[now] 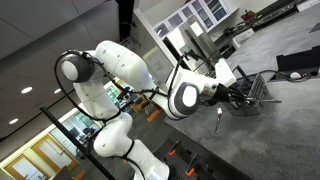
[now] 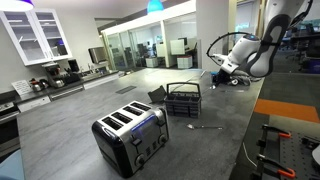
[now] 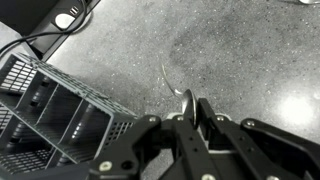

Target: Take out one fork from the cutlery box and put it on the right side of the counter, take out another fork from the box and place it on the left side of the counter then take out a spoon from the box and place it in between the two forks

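Note:
My gripper will next lower the shiny silver utensil away from the cutlery box (image 2: pixel 183 99) and let go of it on the counter below, since the counter there is bare and clear.
The dark slatted cutlery box (image 2: pixel 183 99) stands on the grey speckled counter (image 2: pixel 215 150); it also shows in the other exterior view (image 1: pixel 260 88). In the wrist view the cutlery box (image 3: pixel 50 125) lies to the left of my gripper (image 3: pixel 190 103). The gripper is shut on a shiny silver utensil (image 3: pixel 187 99). The utensil's rounded oval end sits between the fingertips, and a thin shaft runs away over the counter (image 3: pixel 240 50). Fork or spoon, I cannot tell. In an exterior view the gripper (image 2: pixel 214 74) hangs beyond the box. One fork (image 2: pixel 207 126) lies on the counter in front of the box.
A black and silver toaster (image 2: pixel 130 137) stands on the counter near the box. A black cable and a small white object (image 3: pixel 66 19) lie behind the box. An orange-and-black surface (image 2: pixel 285 110) borders the counter on one side.

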### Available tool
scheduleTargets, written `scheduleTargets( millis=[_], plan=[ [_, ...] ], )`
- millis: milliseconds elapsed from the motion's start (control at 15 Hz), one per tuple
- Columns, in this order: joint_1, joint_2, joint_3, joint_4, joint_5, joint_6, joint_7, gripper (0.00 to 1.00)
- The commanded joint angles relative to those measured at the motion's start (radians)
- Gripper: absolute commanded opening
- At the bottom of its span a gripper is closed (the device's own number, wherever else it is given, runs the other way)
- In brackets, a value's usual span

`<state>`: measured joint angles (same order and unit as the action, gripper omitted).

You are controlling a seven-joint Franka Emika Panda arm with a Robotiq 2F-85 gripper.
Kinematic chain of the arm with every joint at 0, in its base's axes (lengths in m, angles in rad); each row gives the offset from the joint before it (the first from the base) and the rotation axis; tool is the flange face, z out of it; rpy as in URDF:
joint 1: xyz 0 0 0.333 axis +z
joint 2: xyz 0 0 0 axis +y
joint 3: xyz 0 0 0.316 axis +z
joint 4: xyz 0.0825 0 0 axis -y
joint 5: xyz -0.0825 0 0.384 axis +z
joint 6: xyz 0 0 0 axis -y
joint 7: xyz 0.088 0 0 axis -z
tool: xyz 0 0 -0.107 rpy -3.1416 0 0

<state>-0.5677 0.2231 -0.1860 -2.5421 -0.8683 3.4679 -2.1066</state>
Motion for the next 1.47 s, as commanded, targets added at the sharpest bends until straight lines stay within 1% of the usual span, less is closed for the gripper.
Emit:
scheduleTargets(
  millis=[0, 133, 267, 400, 467, 600, 800, 867, 1133, 1200, 1267, 1333, 1400],
  plan=[
    [-0.034, 0.014, 0.038, 0.015, -0.024, -0.001, 0.032, 0.02],
    [-0.112, 0.043, 0.115, 0.047, -0.060, -0.002, 0.070, 0.02],
    [-0.247, 0.090, 0.250, 0.097, -0.110, -0.003, 0.126, 0.02],
    [-0.357, 0.148, 0.347, 0.144, -0.135, -0.005, 0.146, 0.02],
    [-0.407, 0.182, 0.382, 0.168, -0.137, -0.006, 0.142, 0.02],
    [-0.467, 0.243, 0.410, 0.198, -0.132, -0.007, 0.127, 0.02],
    [-0.525, 0.318, 0.426, 0.226, -0.134, -0.007, 0.128, 0.02],
    [-0.535, 0.337, 0.425, 0.233, -0.134, -0.010, 0.128, 0.02],
    [-0.608, 0.392, 0.485, 0.264, -0.145, -0.035, 0.133, 0.02],
    [-0.618, 0.398, 0.493, 0.268, -0.142, -0.039, 0.130, 0.04],
    [-0.629, 0.408, 0.504, 0.272, -0.143, -0.046, 0.129, 0.33],
    [-0.645, 0.417, 0.520, 0.275, -0.149, -0.054, 0.129, 0.34],
    [-0.662, 0.428, 0.537, 0.275, -0.150, -0.078, 0.127, 0.41]
  ],
)
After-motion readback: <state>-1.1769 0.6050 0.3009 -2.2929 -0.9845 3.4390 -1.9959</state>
